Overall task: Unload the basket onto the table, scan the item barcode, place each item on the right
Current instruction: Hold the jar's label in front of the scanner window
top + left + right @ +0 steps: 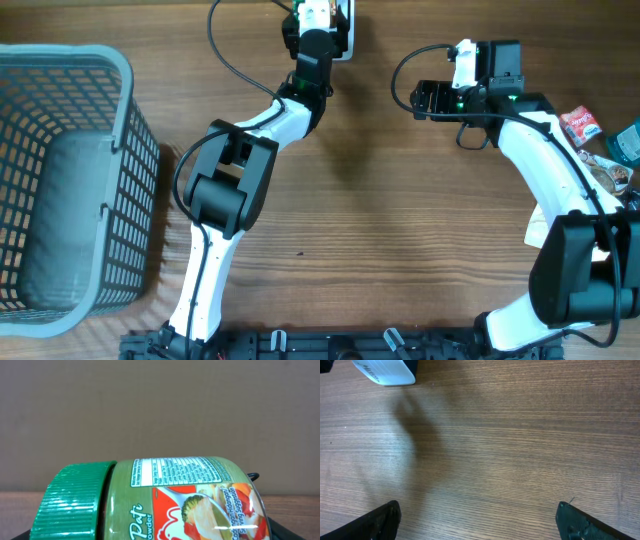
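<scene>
The jar [165, 500] needs to go down onto the clear wood below and back from my left gripper, to its right in the overhead view, so my left gripper should swing there, tilt down, lower it and then release it.
A jar [165, 500] with a ribbed green lid [70, 502] and a green and red label lies sideways across the left wrist view, its nutrition table [175, 471] facing up. No barcode shows. My left gripper [150, 527] is shut on the jar at the far edge of the table, its place in the overhead view being [318, 20]; there the arm hides the jar. My right gripper [420, 100] points left over bare wood, open and holding nothing. In its wrist view my right gripper [477, 522] shows both fingers [380, 522] spread wide.
A white device [343, 28] sits beside the left gripper, and the white device [385, 371] also shows at the top left of the right wrist view. A grey mesh basket [125, 150] stands at the left. Snack packets [582, 125] lie at the right edge.
</scene>
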`<state>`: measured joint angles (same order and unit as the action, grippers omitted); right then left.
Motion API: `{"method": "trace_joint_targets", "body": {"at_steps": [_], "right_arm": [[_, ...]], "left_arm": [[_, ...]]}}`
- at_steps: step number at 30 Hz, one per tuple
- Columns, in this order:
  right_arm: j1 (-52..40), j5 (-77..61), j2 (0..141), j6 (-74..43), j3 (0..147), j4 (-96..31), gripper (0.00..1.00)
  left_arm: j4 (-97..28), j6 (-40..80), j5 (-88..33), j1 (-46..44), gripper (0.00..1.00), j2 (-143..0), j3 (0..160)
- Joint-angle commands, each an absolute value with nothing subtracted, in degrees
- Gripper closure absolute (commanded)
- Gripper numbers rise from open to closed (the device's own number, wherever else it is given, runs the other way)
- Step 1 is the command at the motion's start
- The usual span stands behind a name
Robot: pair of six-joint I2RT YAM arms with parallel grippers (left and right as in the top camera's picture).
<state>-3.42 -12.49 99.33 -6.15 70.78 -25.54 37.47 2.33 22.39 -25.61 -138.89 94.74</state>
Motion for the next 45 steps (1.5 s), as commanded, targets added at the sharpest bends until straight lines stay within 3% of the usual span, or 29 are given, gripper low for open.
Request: {"method": "trace_joint_targets", "body": {"at_steps": [1, 29, 45], "right_arm": [[-3.3, -13.6, 100.0, -5.5, 71.9, -25.0, 0.0], [-3.3, -13.6, 100.0, -5.3, 71.9, -25.2, 0.0], [-3.3, -13.6, 100.0, -7.7, 71.9, -25.3, 0.0]], "left_arm": [[38.7, -4.1, 20.3, -25.7, 0.21, -138.9, 96.1], [35.8, -7.5, 19.4, -27.5, 0.19, -138.9, 96.1], [32.5, -8.8, 40.2, -32.8, 0.19, -133.8, 96.1]]}}
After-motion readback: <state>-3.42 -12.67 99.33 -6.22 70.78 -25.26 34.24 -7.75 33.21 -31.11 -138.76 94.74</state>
